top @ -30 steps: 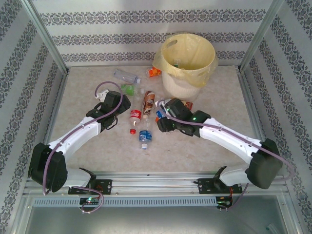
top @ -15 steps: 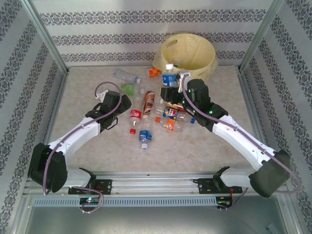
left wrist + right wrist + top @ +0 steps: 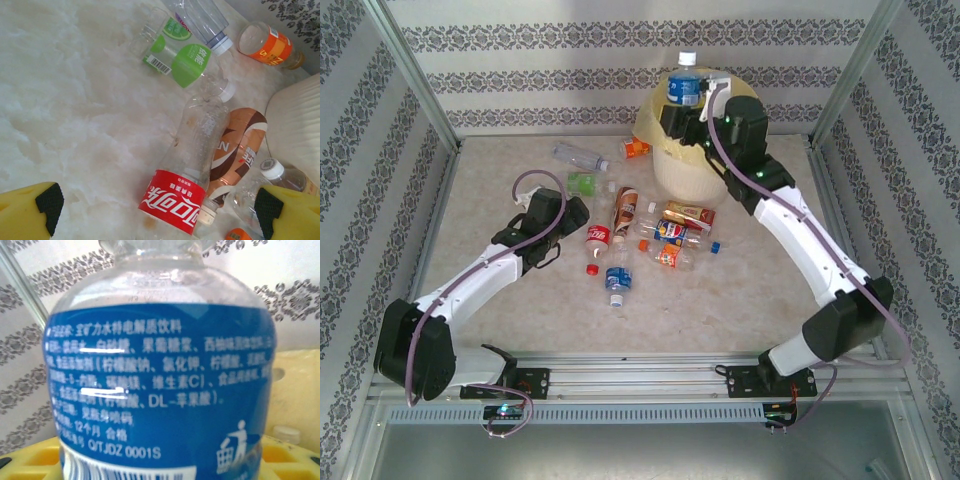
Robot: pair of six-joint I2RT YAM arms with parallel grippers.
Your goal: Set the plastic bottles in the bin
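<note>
I should next tilt my right gripper downward over the bin's bag-lined opening [image 3: 662,104] and let go of the blue-labelled bottle there, because that opening is below my gripper.
My right gripper [image 3: 682,108] is shut on a blue-labelled plastic bottle [image 3: 684,86] with a white cap, held upright above the bin [image 3: 692,172], a white bucket lined with a pale yellow bag. In the right wrist view that bottle [image 3: 160,390] sits between my yellow fingers [image 3: 30,460]. My left gripper [image 3: 572,222] hangs low and open by the pile. Its pads [image 3: 50,205] straddle a red-labelled bottle [image 3: 175,202] without touching it. Beside it lie a brown-labelled bottle [image 3: 240,150], a green one [image 3: 180,57], a clear one [image 3: 202,20] and an orange one [image 3: 267,45].
More bottles lie mid-table: a blue-labelled one [image 3: 618,280] and a cluster [image 3: 672,232] in front of the bin. Caps, red [image 3: 590,268] and blue [image 3: 715,247], sit on their bottles. Metal frame posts [image 3: 420,85] and patterned walls close in the table.
My right arm has lifted the blue-labelled bottle from the pile and swung it up and back over the bin. The left arm has barely moved.
</note>
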